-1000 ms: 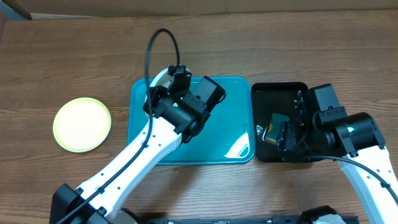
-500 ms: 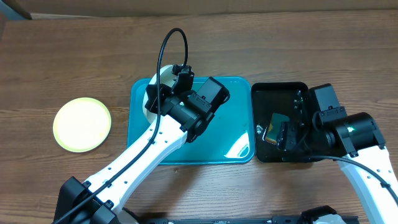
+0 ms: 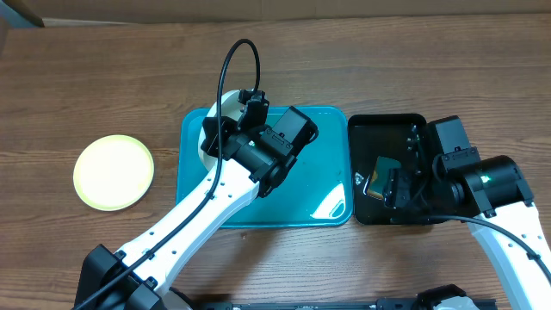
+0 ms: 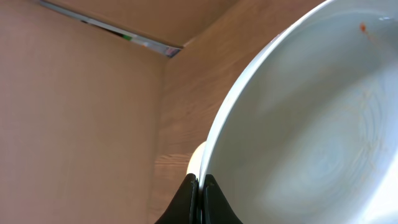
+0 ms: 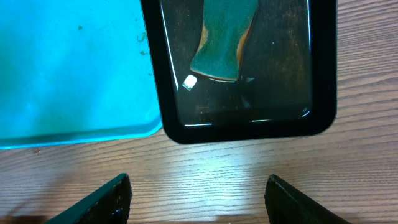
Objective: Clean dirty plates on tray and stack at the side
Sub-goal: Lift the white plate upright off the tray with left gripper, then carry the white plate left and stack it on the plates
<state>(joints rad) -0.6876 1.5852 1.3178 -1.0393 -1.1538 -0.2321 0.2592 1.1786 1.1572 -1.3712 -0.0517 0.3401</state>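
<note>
The tilted plate goes left in the overhead view with my left gripper next. It comes down flat over the yellow-green plate [image 3: 114, 172], which lies clear for stacking.
My left gripper [image 4: 200, 180] is shut on the rim of a white plate [image 4: 311, 124], which is tilted up on edge. The plate shows an orange speck and faint orange smears. From overhead, that plate [image 3: 225, 108] peeks out behind the left wrist, above the far left corner of the turquoise tray [image 3: 318, 155]. A pale yellow-green plate [image 3: 114, 172] lies flat on the table to the left of the tray. My right gripper [image 5: 198, 180] is open with only bare wood between its fingers, just in front of the black tray.
A narrow black tray [image 3: 387, 129] sits against the turquoise tray's right side. It holds a green sponge [image 5: 224, 37] and a small white scrap [image 5: 190, 81]. The turquoise tray [image 5: 74, 74] carries a few crumbs. A cardboard wall runs along the table's far edge.
Over the last second my left arm shifted a little up and to the right with the white plate, then held still. The right arm has not moved.
</note>
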